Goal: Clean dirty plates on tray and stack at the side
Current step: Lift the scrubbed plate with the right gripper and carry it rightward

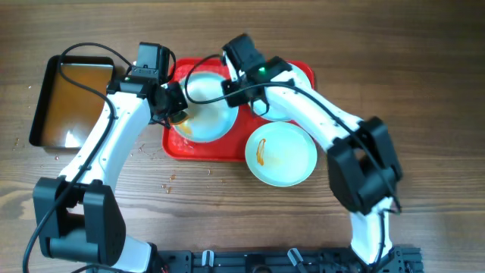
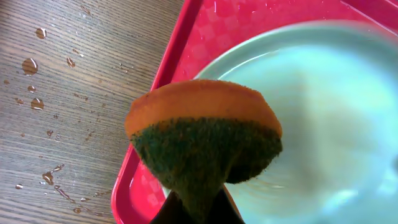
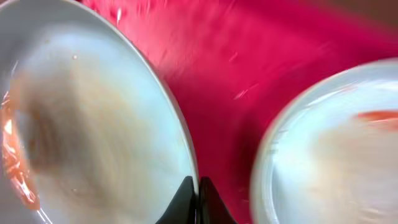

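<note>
My right gripper raises the plate, crosses the tray and lowers the plate onto the bare tabletop to the gripper's right in the overhead view next.
The red tray lies mid-table. A pale-mint plate with an orange-brown smear lies on its left part. My right gripper is shut on that plate's right rim, one finger on each side. My left gripper is shut on an orange and green sponge and holds it over the plate's left edge, by the tray rim. A second smeared plate lies across the tray's front right edge. Another plate shows in the right wrist view. My right arm covers the tray's right part.
A black tray of brownish water stands at the far left. Water drops and crumbs lie on the wooden table left of and in front of the red tray.
</note>
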Tool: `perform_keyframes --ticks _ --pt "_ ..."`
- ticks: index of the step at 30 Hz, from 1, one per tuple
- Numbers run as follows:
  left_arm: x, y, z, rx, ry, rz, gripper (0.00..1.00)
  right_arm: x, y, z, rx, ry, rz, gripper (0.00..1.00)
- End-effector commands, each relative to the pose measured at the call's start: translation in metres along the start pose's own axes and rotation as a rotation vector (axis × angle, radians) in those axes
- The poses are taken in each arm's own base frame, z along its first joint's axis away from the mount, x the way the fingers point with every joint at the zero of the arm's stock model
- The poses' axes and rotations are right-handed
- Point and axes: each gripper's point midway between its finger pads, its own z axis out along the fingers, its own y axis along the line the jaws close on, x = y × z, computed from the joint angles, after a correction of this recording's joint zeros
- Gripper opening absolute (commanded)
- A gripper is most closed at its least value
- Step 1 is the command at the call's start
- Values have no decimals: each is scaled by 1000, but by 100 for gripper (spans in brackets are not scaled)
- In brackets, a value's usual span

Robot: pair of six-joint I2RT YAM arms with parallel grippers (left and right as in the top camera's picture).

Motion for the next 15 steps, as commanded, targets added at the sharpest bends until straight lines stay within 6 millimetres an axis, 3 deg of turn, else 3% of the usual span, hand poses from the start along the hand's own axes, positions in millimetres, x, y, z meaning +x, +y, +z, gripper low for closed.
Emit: perform_keyframes --ticks 1,6,9,11,15 --pt "1 -1 -1 12 3 -10 4 -33 -29 -54 204 -144 -75 4" --pt "2 -2 -1 19 7 -10 4 -53 -69 -106 475 -244 -126 4" --pt "2 -2 -1 19 6 -10 4 -59 -82 -130 609 -268 -182 5" --pt "1 -3 -1 20 4 -10 4 -65 -79 -148 727 -299 -240 4" --pt "1 -3 -1 20 3 -10 4 -74 -53 -173 905 -342 -374 4"
